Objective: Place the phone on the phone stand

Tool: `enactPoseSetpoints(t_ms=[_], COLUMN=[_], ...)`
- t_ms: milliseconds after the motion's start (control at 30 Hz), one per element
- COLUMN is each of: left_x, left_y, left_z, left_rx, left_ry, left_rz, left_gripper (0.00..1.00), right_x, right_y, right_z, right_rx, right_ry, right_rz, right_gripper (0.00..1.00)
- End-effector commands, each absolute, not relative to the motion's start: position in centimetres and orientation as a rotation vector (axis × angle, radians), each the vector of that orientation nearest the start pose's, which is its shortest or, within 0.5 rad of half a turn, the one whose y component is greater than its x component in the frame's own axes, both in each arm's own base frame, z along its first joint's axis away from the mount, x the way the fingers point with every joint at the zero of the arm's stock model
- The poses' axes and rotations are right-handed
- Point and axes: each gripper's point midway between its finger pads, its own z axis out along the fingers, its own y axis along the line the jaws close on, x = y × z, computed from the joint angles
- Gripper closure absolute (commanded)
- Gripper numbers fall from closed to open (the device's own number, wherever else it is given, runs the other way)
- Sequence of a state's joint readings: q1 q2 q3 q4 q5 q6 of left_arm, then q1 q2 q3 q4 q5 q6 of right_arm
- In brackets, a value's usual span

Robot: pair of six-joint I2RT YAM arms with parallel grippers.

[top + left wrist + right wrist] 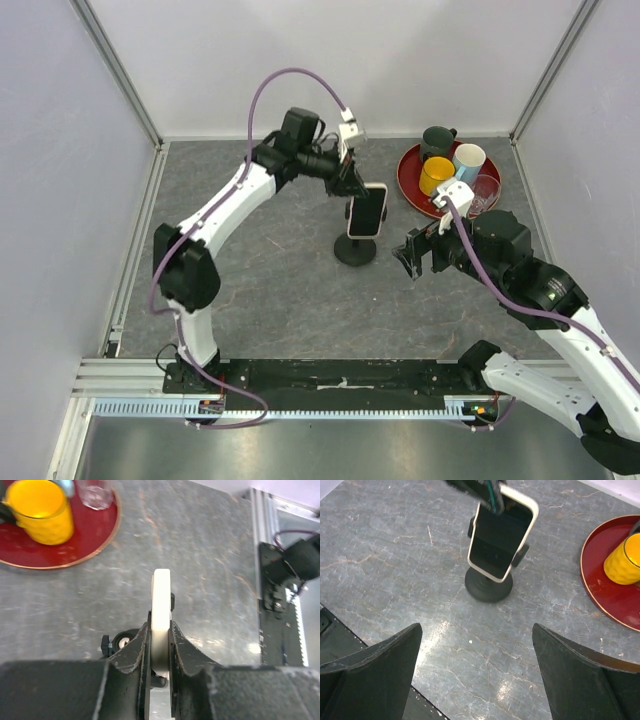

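Observation:
My left gripper moves phone and stand outward toward the tabletop by the back wall (374, 157) next and releases the phone, since the phone sits between the cradle's arms.
The phone (368, 210), black screen in a cream case, stands upright against the cradle of the black phone stand (355, 250) mid-table. My left gripper (352, 183) is shut on the phone's top end. In the left wrist view both fingers press the cream phone edge (161, 600), with a stand knob (122, 641) below. The right wrist view shows the phone (500, 535) over the stand's round base (489, 587). My right gripper (412, 258) hangs open to the right of the stand, and nothing lies between its fingers (380, 665).
A red tray (410, 185) at the back right carries a dark green mug (437, 141), a yellow mug (436, 175), a blue-white mug (468, 160) and a clear glass (486, 190). White walls enclose the table on three sides.

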State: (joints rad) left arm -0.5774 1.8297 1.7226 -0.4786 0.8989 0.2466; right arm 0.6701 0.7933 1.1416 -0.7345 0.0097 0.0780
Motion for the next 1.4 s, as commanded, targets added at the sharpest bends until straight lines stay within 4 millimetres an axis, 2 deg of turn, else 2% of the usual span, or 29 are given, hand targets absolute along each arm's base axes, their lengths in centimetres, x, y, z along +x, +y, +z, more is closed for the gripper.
enactPoseSetpoints(t_ms=[0,33,67,100,200,233,267,300,333,367,433,500,533,567,667,833,900,1000,1033,1067,1133,1200,1267,1333,1367], left_x=[39.0,39.5,41.0,42.7,46.2,46.9,48.3,48.1,48.8,48.7,49.4,49.6,50.1,50.1,49.6,48.3,48.3,49.2,49.9,49.8,50.0,49.9,50.1,50.0,49.9], left_y=[-36.5,-36.2,-35.6,-35.9,-35.0,-34.8,-34.0,-33.7,-33.6,-33.2,-32.9,-32.5,-32.4,-32.2,-31.9,-33.0,-33.1,-33.2,-33.1,-33.0,-33.0,-32.9,-32.7,-32.7,-32.7], left_z=[31.8,31.5,31.6,31.9,32.6,32.6,33.6,33.8,33.0,33.9,33.1,33.3,32.2,32.9,32.5,32.3,32.2,32.5,31.5,32.0,31.5,31.5,31.1,31.4,31.7], left_rx=[1.353,1.356,1.346,1.345,1.314,1.306,1.276,1.284,1.277,1.280,1.272,1.271,1.250,1.265,1.286,1.312,1.292,1.241,1.217,1.213,1.210,1.217,1.201,1.192,1.190], left_ry=[1.412,1.440,1.436,1.403,1.336,1.320,1.273,1.235,1.228,1.185,1.180,1.156,1.195,1.163,1.161,1.160,1.191,1.224,1.261,1.261,1.283,1.286,1.316,1.324,1.323], left_rz=[-1.080,-1.093,-1.078,-1.077,-1.065,-1.073,-1.060,-1.112,-1.147,-1.194,-1.233,-1.269,-1.313,-1.310,-1.376,-1.417,-1.422,-1.334,-1.303,-1.286,-1.258,-1.243,-1.237,-1.233,-1.230], left_gripper=[0.98,0.98,0.98,0.98,0.98,0.98,0.98,0.98,0.98,0.98,0.98,0.98,0.98,0.98,0.98,0.97,0.94,0.73,0.65,0.63,0.57,0.55,0.34,0.17,0.11], right_x=[21.0,21.2,21.2,21.3,21.8,22.0,22.1,22.4,22.6,22.7,23.1,23.5,23.7,23.8,24.0,24.0,23.9,23.7,23.6,23.4,23.2,23.0,22.9,22.7,22.7], right_y=[15.3,15.0,14.9,14.6,14.0,14.0,13.9,14.0,14.1,14.2,14.6,15.0,15.2,15.6,16.2,16.2,16.3,16.4,16.4,16.4,16.3,16.2,16.1,16.1,16.1], right_z=[32.9,32.9,32.8,32.7,32.9,32.9,32.9,33.0,33.1,33.1,33.1,32.7,32.4,31.6,30.9,30.7,30.7,31.0,31.0,30.9,31.0,31.1,31.3,31.4,31.4], right_rx=[-0.461,-0.444,-0.442,-0.439,-0.434,-0.440,-0.445,-0.453,-0.458,-0.466,-0.482,-0.499,-0.504,-0.521,-0.534,-0.527,-0.531,-0.530,-0.530,-0.530,-0.527,-0.523,-0.516,-0.515,-0.512], right_ry=[1.880,1.877,1.879,1.877,1.871,1.871,1.871,1.872,1.873,1.875,1.879,1.887,1.895,1.912,1.920,1.904,1.904,1.898,1.897,1.898,1.891,1.888,1.881,1.879,1.883], right_rz=[0.447,0.434,0.423,0.408,0.352,0.342,0.333,0.320,0.316,0.314,0.309,0.308,0.304,0.307,0.327,0.331,0.339,0.360,0.365,0.371,0.378,0.382,0.385,0.393,0.395], right_gripper=[0.02,0.02,0.02,0.02,0.02,0.02,0.02,0.02,0.02,0.02,0.02,0.02,0.02,0.02,0.02,0.02,0.02,0.02,0.02,0.02,0.02,0.02,0.02,0.02,0.02])
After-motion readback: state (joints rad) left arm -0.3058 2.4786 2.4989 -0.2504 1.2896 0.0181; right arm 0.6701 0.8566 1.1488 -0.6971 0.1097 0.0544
